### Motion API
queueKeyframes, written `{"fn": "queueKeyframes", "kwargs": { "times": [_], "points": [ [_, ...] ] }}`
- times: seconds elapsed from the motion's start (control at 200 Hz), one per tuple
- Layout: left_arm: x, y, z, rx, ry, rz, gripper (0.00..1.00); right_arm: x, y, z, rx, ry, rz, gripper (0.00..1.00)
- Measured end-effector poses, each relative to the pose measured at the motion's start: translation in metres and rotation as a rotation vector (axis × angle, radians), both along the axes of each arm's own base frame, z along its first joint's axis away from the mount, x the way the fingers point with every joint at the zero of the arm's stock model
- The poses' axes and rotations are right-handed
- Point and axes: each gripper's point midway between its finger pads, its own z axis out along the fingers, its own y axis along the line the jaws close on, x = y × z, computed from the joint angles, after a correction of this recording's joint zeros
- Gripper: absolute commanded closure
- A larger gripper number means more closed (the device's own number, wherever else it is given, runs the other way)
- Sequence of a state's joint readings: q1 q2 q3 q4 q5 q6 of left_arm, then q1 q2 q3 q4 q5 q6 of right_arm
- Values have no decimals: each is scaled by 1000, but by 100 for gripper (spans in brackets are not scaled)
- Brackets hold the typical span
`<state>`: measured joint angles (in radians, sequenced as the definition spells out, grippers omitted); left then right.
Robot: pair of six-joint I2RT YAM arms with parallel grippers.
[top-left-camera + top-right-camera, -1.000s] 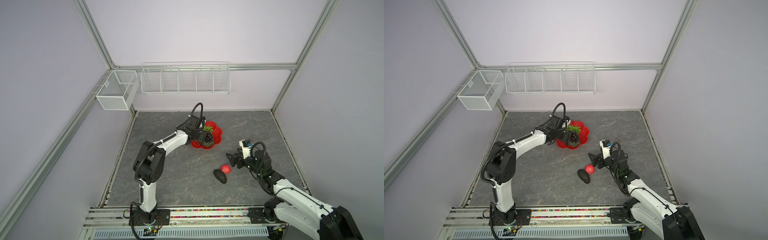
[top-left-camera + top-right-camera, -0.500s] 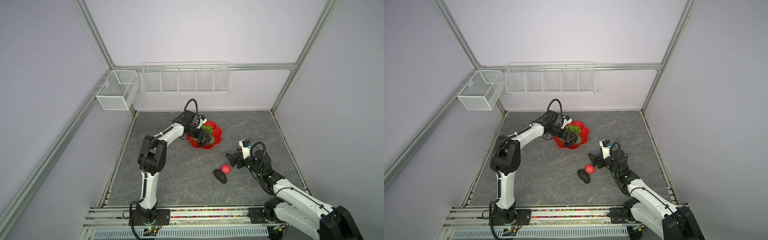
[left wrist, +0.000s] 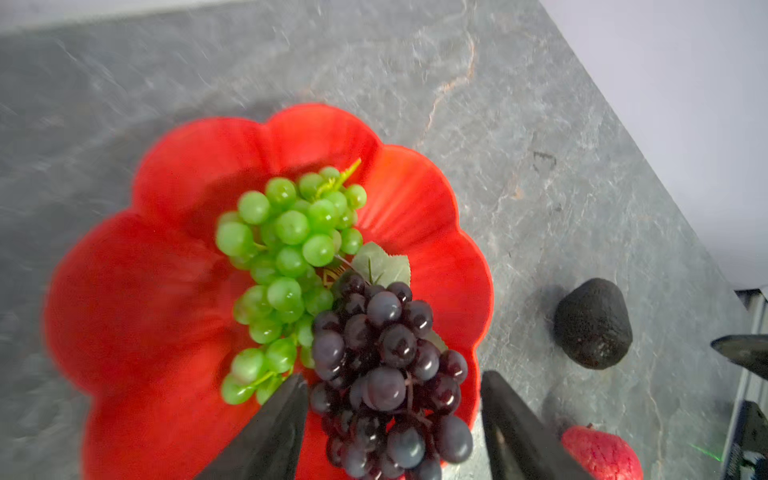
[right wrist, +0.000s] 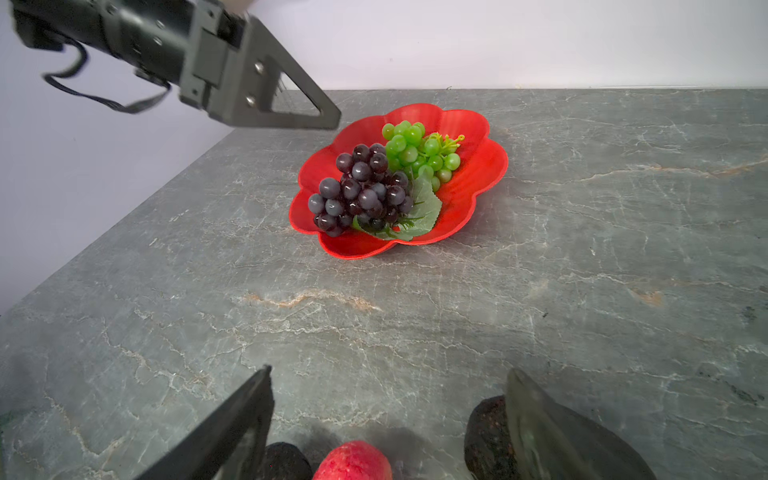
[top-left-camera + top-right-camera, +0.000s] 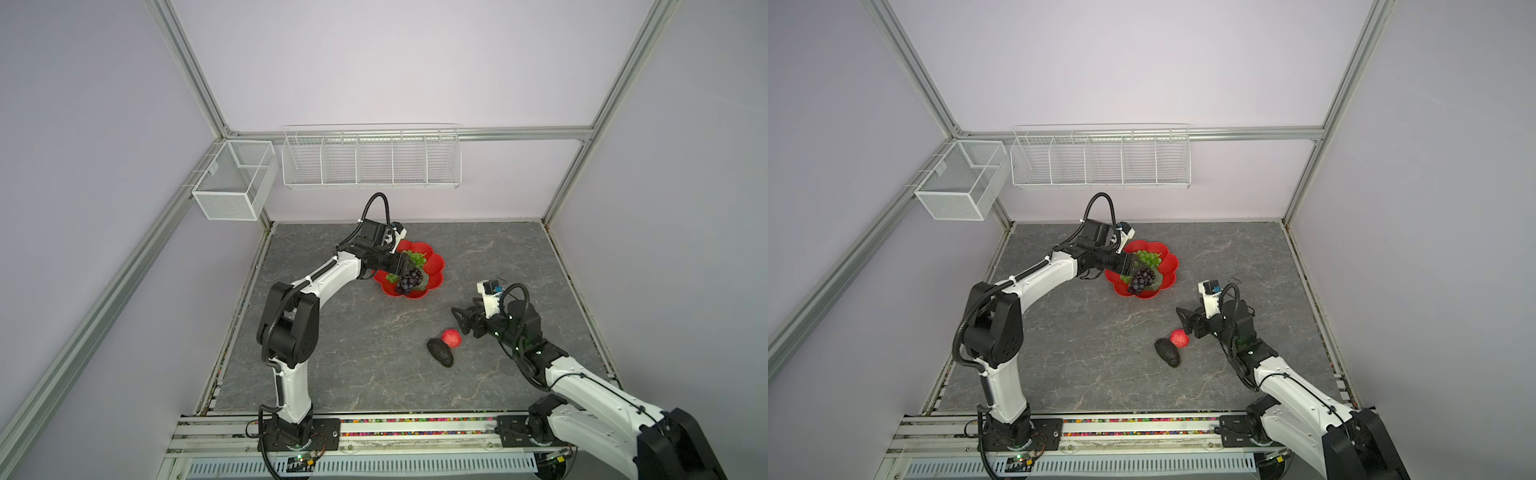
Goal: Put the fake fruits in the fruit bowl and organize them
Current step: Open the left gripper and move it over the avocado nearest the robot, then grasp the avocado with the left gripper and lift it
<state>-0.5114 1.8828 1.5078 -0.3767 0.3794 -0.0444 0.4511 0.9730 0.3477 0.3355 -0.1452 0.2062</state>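
I will next move my left gripper back from above the purple grape bunch (image 5: pixel 409 280) and lower it over the near avocado by the small red fruit (image 5: pixel 451 338), because that avocado is still outside the bowl.
The red fruit bowl (image 5: pixel 434 266) (image 5: pixel 1170 266) (image 3: pixel 166 174) (image 4: pixel 478 166) holds a green grape bunch (image 5: pixel 417 257) (image 3: pixel 286 237) (image 4: pixel 415 149) and a dark purple grape bunch (image 5: pixel 409 280) (image 3: pixel 382 353) (image 4: pixel 361 187) with a green leaf. My left gripper (image 5: pixel 400 264) (image 3: pixel 392 376) hovers open above the purple bunch, not touching it. My right gripper (image 5: pixel 459 320) (image 4: pixel 390 371) is open just above the small red fruit (image 5: pixel 451 338) (image 4: pixel 353 461). One avocado (image 5: pixel 440 352) (image 4: pixel 286 461) lies beside the red fruit. Another avocado (image 4: pixel 486 440) lies partly behind a right finger.
Two white wire baskets hang on the walls, a small one (image 5: pixel 232 183) on the left wall and a long divided one (image 5: pixel 370 160) on the back wall. The grey stone tabletop (image 5: pixel 353 332) is walled on three sides.
My left wrist has shifted a little to the left over the bowl, with its jaws staying open. The purple grapes have shifted a little in the bowl. The right arm has not moved.
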Motion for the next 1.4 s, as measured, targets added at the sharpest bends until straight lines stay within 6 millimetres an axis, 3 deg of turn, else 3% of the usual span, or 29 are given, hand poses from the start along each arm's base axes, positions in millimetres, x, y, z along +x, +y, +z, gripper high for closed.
{"fn": "queueKeyframes", "kwargs": {
  "times": [0.115,0.21,0.3,0.455,0.62,0.765,0.97,1.235,1.4],
  "points": [
    [-19,-6,38,26,-103,29,34,0,-3,-1,-10,5,-17,12],
    [-56,-18,43,55,-112,44,35,-1,-8,-4,-34,30,-32,12],
    [-100,-23,21,93,-51,63,35,-6,-11,-4,-58,56,-34,12],
    [-181,-26,-40,197,104,87,35,-22,-17,2,-58,61,-24,12],
    [-231,-45,-70,222,193,70,33,-42,-20,-2,-36,58,4,12],
    [-248,-61,-89,243,241,82,32,-49,-22,3,-26,47,6,12],
    [-250,-83,-106,259,273,153,31,-50,-23,0,-30,56,7,12],
    [-244,-83,-126,314,306,253,31,-50,-23,1,-30,55,7,12],
    [-245,-78,-142,358,321,278,37,-51,-23,0,-31,57,6,12]
  ]
}}
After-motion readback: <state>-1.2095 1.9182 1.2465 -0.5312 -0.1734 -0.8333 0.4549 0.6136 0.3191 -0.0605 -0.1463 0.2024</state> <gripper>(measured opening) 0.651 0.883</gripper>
